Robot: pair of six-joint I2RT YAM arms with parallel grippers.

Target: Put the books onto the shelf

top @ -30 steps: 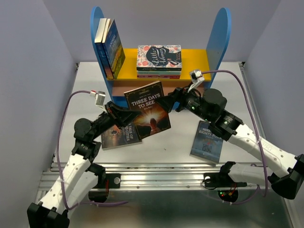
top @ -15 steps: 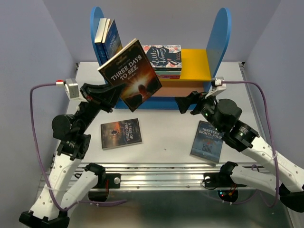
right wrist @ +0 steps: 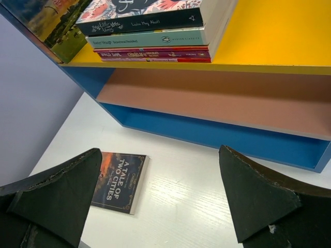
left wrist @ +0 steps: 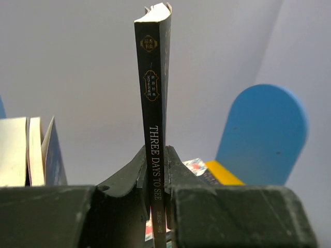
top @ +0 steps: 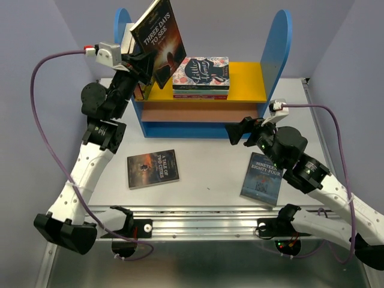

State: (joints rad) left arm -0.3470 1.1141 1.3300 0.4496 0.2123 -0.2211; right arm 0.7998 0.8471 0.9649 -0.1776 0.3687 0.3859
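Observation:
The shelf's yellow strip (top: 160, 93) beside the standing books is bare, so my left gripper needs to turn the tilted book in line with those books, lower it onto that strip and let go.
My left gripper (top: 144, 67) is shut on the lower edge of the dark-covered book "Three Days to See" (top: 159, 37), which hangs tilted above the left end of the shelf (top: 276, 45). In the left wrist view its spine (left wrist: 155, 124) stands upright between my fingers (left wrist: 178, 168). Two standing books (left wrist: 31, 150) lean at the shelf's left panel, partly hidden in the top view. "A Tale of Two Cities" (top: 153, 168) (right wrist: 120, 182) lies flat on the table. "Nineteen Eighty-Four" (top: 262, 178) lies at the right. My right gripper (top: 240, 131) (right wrist: 159, 151) stands open and holds nothing, low in front of the shelf.
A floral "Little Women" stack (top: 201, 77) (right wrist: 150, 26) lies flat on the yellow board (top: 249, 78). The salmon lower board (right wrist: 217, 101) carries nothing that I can see. Grey walls close in on both sides of the table (top: 210, 162).
My left arm has swung the book up from in front of the shelf's middle to above the shelf's left end. My right gripper has drawn back to the right, away from the book.

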